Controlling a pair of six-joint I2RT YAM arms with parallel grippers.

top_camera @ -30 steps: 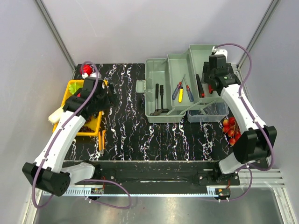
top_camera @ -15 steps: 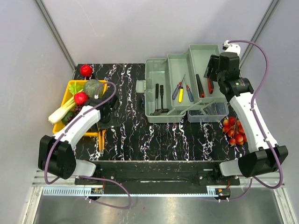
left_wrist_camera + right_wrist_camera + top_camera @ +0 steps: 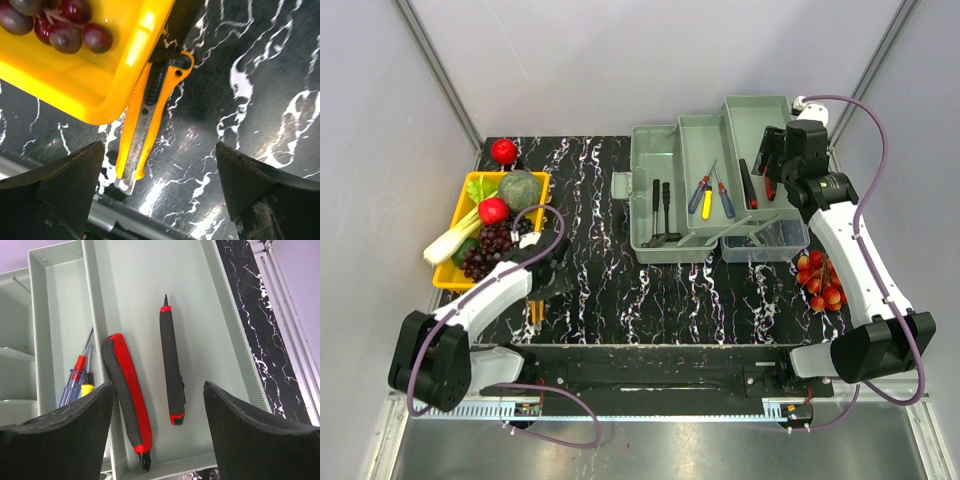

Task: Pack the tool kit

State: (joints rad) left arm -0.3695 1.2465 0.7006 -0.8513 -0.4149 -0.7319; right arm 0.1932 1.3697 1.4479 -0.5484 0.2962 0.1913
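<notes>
My left gripper will go down open onto the middle of the orange utility knife [image 3: 536, 304] [image 3: 147, 115] next and close, since the knife is below it, between its spread fingers.
The pale grey-green toolbox [image 3: 650, 180] stands open at the back with its trays fanned out to the right. Two black tools [image 3: 662, 205] lie in its base and screwdrivers [image 3: 708, 195] in the middle tray. Two red-and-black tools [image 3: 127, 400] [image 3: 171, 367] lie in the right tray [image 3: 220, 305]. My right gripper [image 3: 157, 405] hovers open above them, holding nothing. An orange utility knife [image 3: 147, 115] lies on the table against the yellow tray [image 3: 90, 75]. My left gripper [image 3: 160, 195] hangs wide open above and a little right of the knife's near end.
The yellow tray [image 3: 538, 180] holds grapes [image 3: 65, 30], celery and other produce. A red fruit [image 3: 503, 150] sits behind it. The clear lid [image 3: 765, 238] lies in front of the right tray, with a bunch of red fruit [image 3: 817, 280] beside it.
My left arm has pulled back from over the yellow tray to the near table by the orange knife. My right gripper's jaws have widened over the right tray.
</notes>
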